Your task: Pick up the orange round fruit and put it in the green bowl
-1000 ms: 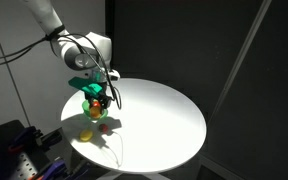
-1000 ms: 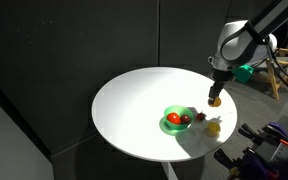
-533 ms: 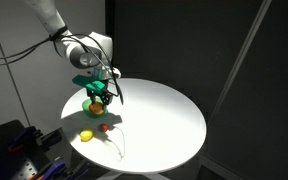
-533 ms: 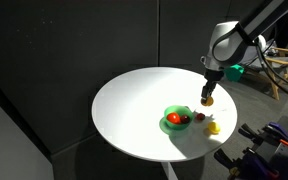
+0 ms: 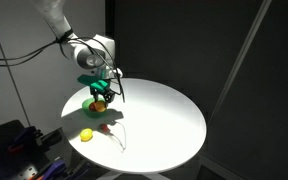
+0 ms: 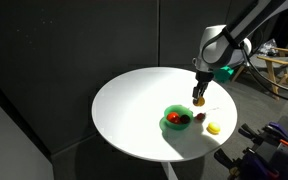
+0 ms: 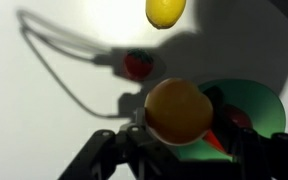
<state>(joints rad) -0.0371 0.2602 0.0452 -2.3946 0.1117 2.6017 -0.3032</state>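
Observation:
My gripper needs to carry the orange round fruit (image 5: 98, 98) over to the green bowl next, lower it into the bowl's free part and let go, because the fruit is still hanging beside the bowl's rim.
My gripper (image 7: 179, 140) is shut on the orange round fruit (image 7: 178, 110), which hangs above the white table just beside the green bowl (image 7: 262, 104). In both exterior views the fruit (image 5: 98, 98) (image 6: 199, 99) sits between the fingers of the gripper (image 5: 99, 94) (image 6: 199, 95). The green bowl (image 5: 90, 104) (image 6: 168, 124) lies under and beside it, and a red item (image 6: 174, 118) rests inside. The fingertips are mostly hidden behind the fruit in the wrist view.
A paler yellow fruit (image 5: 85, 135) (image 6: 214, 127) (image 7: 165, 10) and a small red fruit (image 5: 106, 128) (image 6: 199, 117) (image 7: 137, 64) lie on the round white table (image 5: 164, 120) near its edge. A thin cable (image 5: 120, 138) trails from the wrist.
The gripper has carried the orange fruit away from the yellow and red fruits, toward the green bowl. It stayed shut on the fruit.

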